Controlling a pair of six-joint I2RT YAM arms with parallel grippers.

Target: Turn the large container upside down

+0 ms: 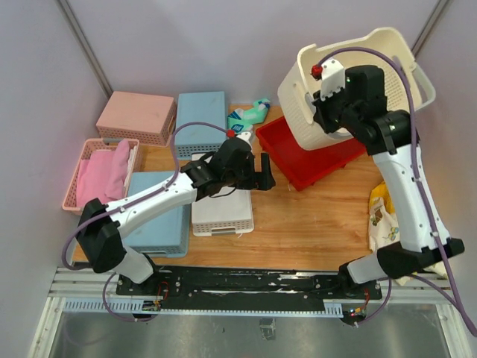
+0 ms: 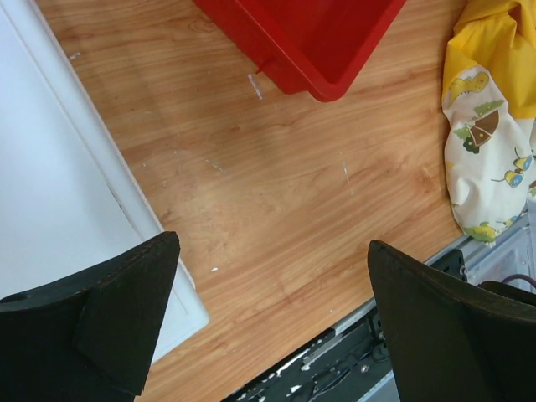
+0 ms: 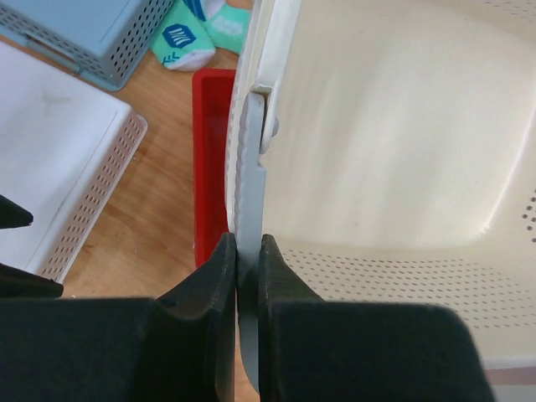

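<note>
The right gripper lowers the large container (image 1: 313,112) down onto the red tray (image 1: 302,160) next and releases the grey handle, since the tray lies below my gripper.
The large container (image 1: 313,112), a cream perforated basket, is lifted and tilted above the red tray (image 1: 302,160) at the back right, its opening facing up and right. My right gripper (image 1: 328,93) is shut on its grey handle at the rim (image 3: 249,193); the smooth cream inside (image 3: 394,142) fills the right wrist view. My left gripper (image 1: 262,173) is open and empty, high above bare wood (image 2: 276,234) between the white basket and the red tray's corner (image 2: 310,42).
An upturned white perforated basket (image 1: 221,205) lies under the left arm. A blue basket (image 1: 200,119) and a pink one (image 1: 138,115) stand at the back left, another blue one at the front left, a pink basket with cloth (image 1: 100,171) at the far left. A yellow printed cloth (image 1: 384,220) lies front right. Socks (image 1: 250,115) lie behind the tray.
</note>
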